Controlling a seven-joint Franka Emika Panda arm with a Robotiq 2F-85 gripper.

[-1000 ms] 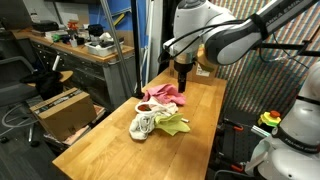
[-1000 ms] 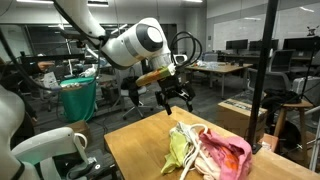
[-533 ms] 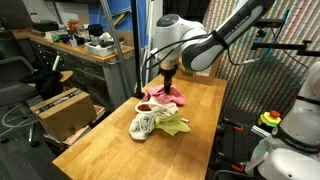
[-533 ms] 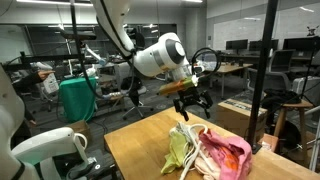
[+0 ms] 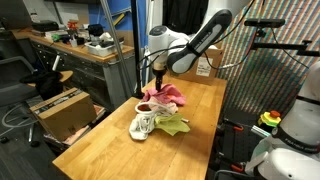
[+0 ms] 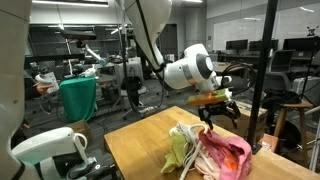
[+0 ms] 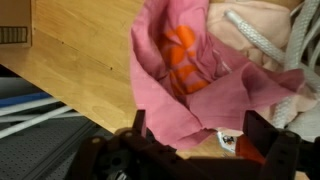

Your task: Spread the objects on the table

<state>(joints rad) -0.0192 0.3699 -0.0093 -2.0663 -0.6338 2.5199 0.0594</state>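
The pink cloth's edge point(image 5: 162, 91) point(image 7: 180, 116) near the orange lies beside bare wood, so I need to lower my gripper to it next with a slight turn.
A heap of objects lies on the wooden table point(image 5: 120, 140): a pink cloth point(image 5: 166, 95), a yellow-green cloth point(image 5: 172, 123) and a white rope-like bundle point(image 5: 143, 125). The heap also shows in an exterior view, pink cloth point(image 6: 228, 152) and green cloth point(image 6: 178, 148). My gripper point(image 5: 159, 83) hangs open just above the pink cloth's far end, also seen in an exterior view point(image 6: 221, 113). In the wrist view the open fingers point(image 7: 195, 135) frame the pink cloth point(image 7: 180, 90), which has an orange point(image 7: 183, 60) print.
A metal pole point(image 5: 135, 40) stands at the table's edge beside the heap. A cardboard box point(image 5: 62, 108) sits on the floor next to the table. A workbench with clutter point(image 5: 70, 42) stands behind. A vertical post point(image 6: 264, 70) rises near the table.
My arm has swung across the table and come down over the pink cloth at the heap's end. The heap itself has not moved.
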